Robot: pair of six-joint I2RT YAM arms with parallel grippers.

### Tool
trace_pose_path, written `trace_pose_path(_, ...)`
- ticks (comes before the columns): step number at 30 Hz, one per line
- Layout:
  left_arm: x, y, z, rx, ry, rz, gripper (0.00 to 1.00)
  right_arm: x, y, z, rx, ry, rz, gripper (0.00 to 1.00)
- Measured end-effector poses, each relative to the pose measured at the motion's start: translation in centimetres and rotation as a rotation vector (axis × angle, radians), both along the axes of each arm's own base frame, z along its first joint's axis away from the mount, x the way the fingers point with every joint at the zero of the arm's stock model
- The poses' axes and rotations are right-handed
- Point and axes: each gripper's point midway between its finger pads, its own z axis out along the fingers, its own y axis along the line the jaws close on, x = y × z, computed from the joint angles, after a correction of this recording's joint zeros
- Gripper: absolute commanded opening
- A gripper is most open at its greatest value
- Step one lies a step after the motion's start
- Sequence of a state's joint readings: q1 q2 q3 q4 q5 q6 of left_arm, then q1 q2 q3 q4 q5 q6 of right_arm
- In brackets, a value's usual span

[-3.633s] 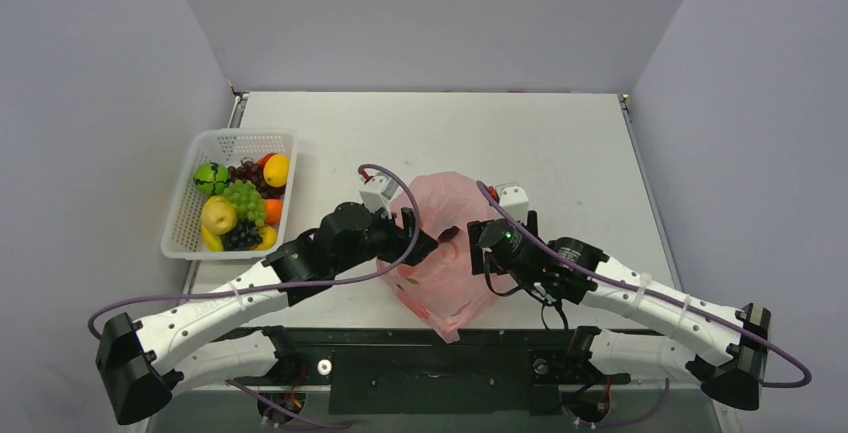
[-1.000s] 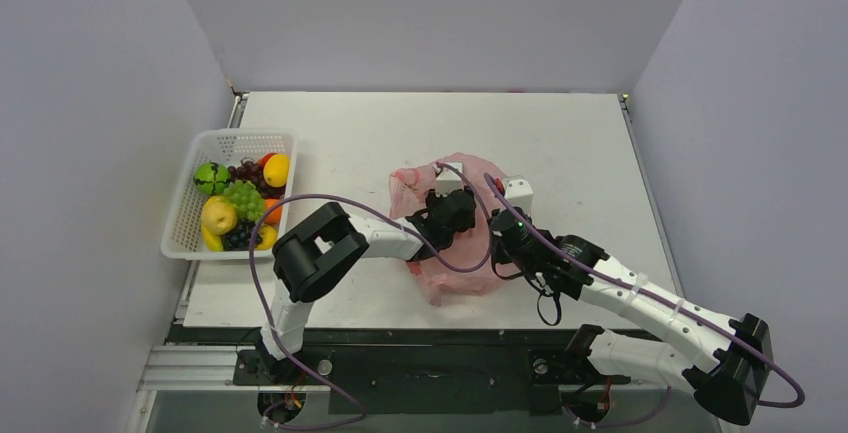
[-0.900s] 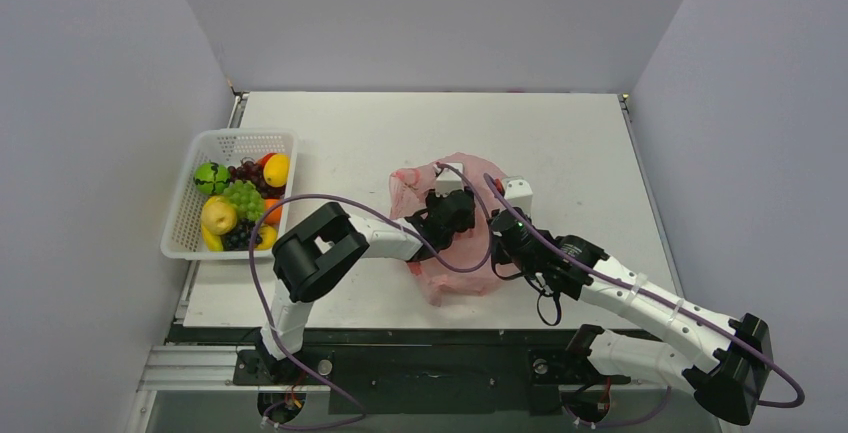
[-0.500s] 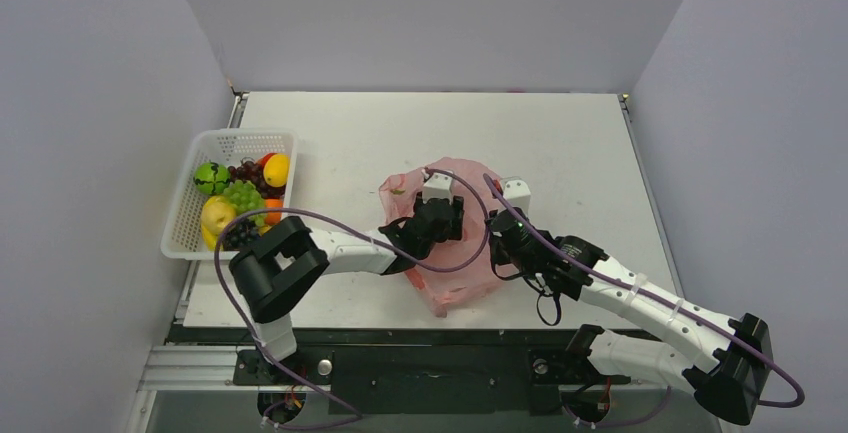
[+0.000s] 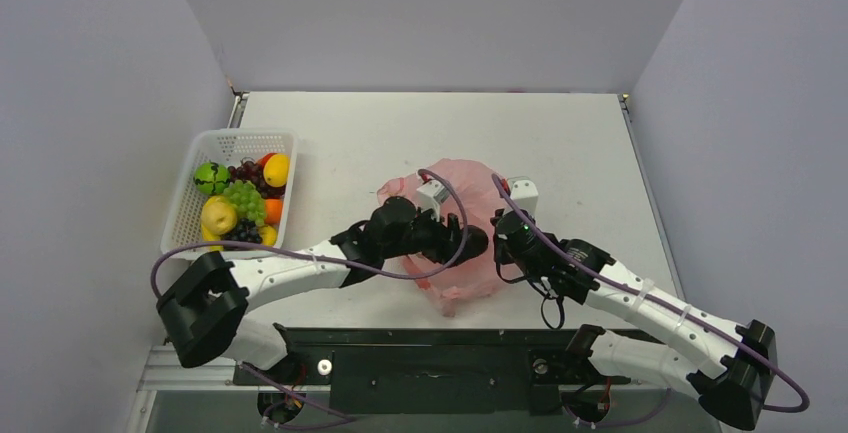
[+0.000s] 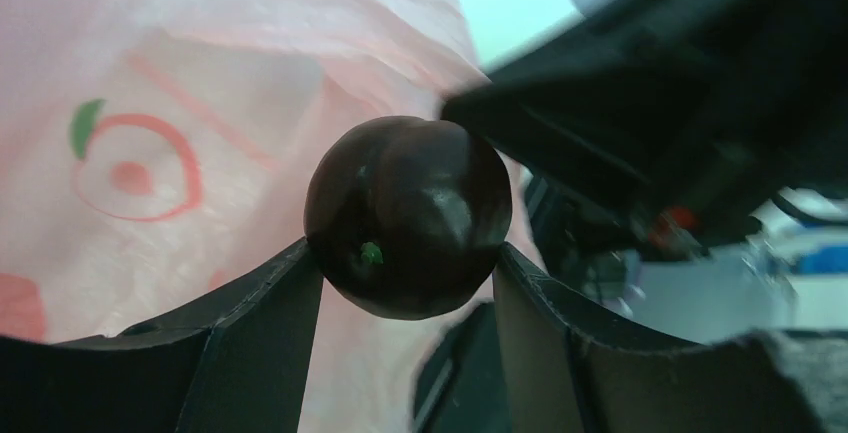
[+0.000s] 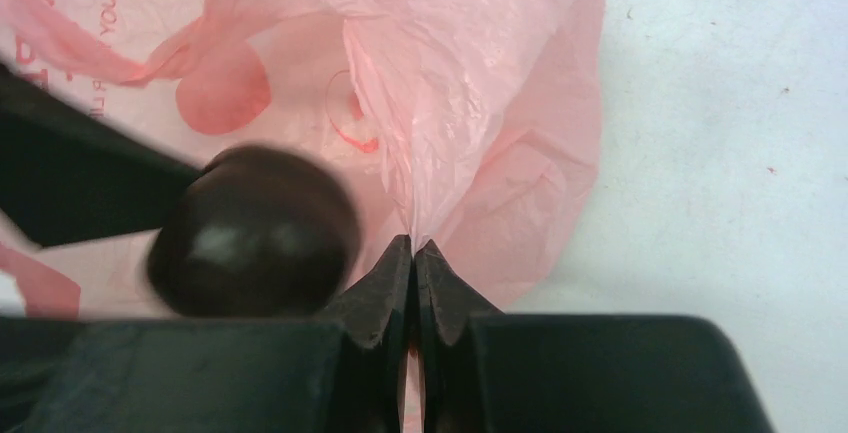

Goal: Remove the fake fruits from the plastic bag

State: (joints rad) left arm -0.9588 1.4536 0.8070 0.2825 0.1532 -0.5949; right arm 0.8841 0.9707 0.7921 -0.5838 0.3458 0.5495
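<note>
I will carry the fruit with my left gripper outward and to the left in the top view, over the basket's far end (image 5: 252, 149), then release it, as other fruits are inside.
The plastic bag (image 5: 462, 179) is a crumpled pink film heap at the table's middle, printed with red fruit outlines (image 6: 135, 173). My left gripper (image 6: 408, 273) is shut on a round, glossy, dark maroon fake fruit (image 6: 408, 215) with a small green spot. The fruit shows bare against the pink film. In the right wrist view the same dark fruit (image 7: 255, 243) hangs just left of my right gripper (image 7: 414, 245). That gripper is shut on a pinched fold of the bag (image 7: 470, 83). Seen from above, both grippers meet over the bag.
A white mesh basket (image 5: 186, 225) stands at the table's left edge holding several fake fruits (image 5: 240, 198), among them green grapes, lemons, a small watermelon and dark grapes. Bare white tabletop (image 5: 580, 143) lies behind and right of the bag. The black base rail (image 5: 430, 353) runs along the near edge.
My left arm has stretched out low and to the right. Its gripper has come from the bag's left side toward its middle and closed on the dark fruit. The right gripper has kept its pinch.
</note>
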Motion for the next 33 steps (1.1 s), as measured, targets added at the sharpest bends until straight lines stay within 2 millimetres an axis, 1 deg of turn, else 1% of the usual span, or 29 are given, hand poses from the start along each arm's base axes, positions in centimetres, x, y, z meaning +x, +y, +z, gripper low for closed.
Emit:
trace_pose_path(2,-1.8,0.7,1.2,-0.041,0.010,-0.066,0.00,0.2,-0.5,0.2,0.003,-0.016,-0.031,0.00)
trace_pose_path(5,-3.8,2.0,3.6,-0.108,-0.005,-0.136,0.00,0.4,-1.2,0.7,0.013,-0.038,-0.070,0.00)
trace_pose_path(7,-4.7,3.0,5.3,-0.150,-0.021,-0.160,0.00,0.5,-1.5,1.2,0.024,-0.054,-0.091,0.00)
trace_pose_path(9,-4.9,4.3,7.4,-0.195,-0.054,-0.155,0.00,0.7,-1.8,1.4,0.029,-0.064,-0.107,0.00)
trace_pose_path(11,-4.7,5.8,9.6,-0.235,-0.096,-0.124,0.00,0.7,-1.9,1.4,0.030,-0.066,-0.115,0.00)
trace_pose_path(13,-4.2,7.4,11.3,-0.258,-0.135,-0.078,0.00,0.7,-1.9,1.4,0.031,-0.064,-0.119,0.00)
trace_pose_path(15,-3.3,9.4,12.3,-0.245,-0.164,0.012,0.00,0.7,-1.9,1.4,0.033,-0.063,-0.121,0.00)
trace_pose_path(18,-0.6,13.3,12.7,-0.158,-0.176,0.238,0.00,0.8,-2.0,1.4,0.036,-0.062,-0.127,0.00)
trace_pose_path(21,1.8,18.0,12.0,-0.026,-0.184,0.472,0.00,0.8,-2.1,1.4,0.036,-0.061,-0.128,0.00)
trace_pose_path(23,2.8,21.0,11.3,0.078,-0.198,0.593,0.00,0.9,-2.1,1.4,0.036,-0.060,-0.130,0.00)
trace_pose_path(26,4.2,24.1,10.4,0.235,-0.225,0.709,0.00,0.8,-2.2,1.2,0.034,-0.058,-0.130,0.00)
trace_pose_path(28,5.4,25.6,10.2,0.317,-0.233,0.768,0.00,0.8,-2.2,1.1,0.033,-0.055,-0.129,0.00)
trace_pose_path(30,7.3,27.6,10.0,0.372,-0.208,0.839,0.00,0.7,-2.1,1.0,0.035,-0.052,-0.126,0.00)
trace_pose_path(33,10.2,31.8,9.4,0.380,-0.124,0.974,0.00,0.6,-2.1,1.2,0.045,-0.054,-0.124,0.00)
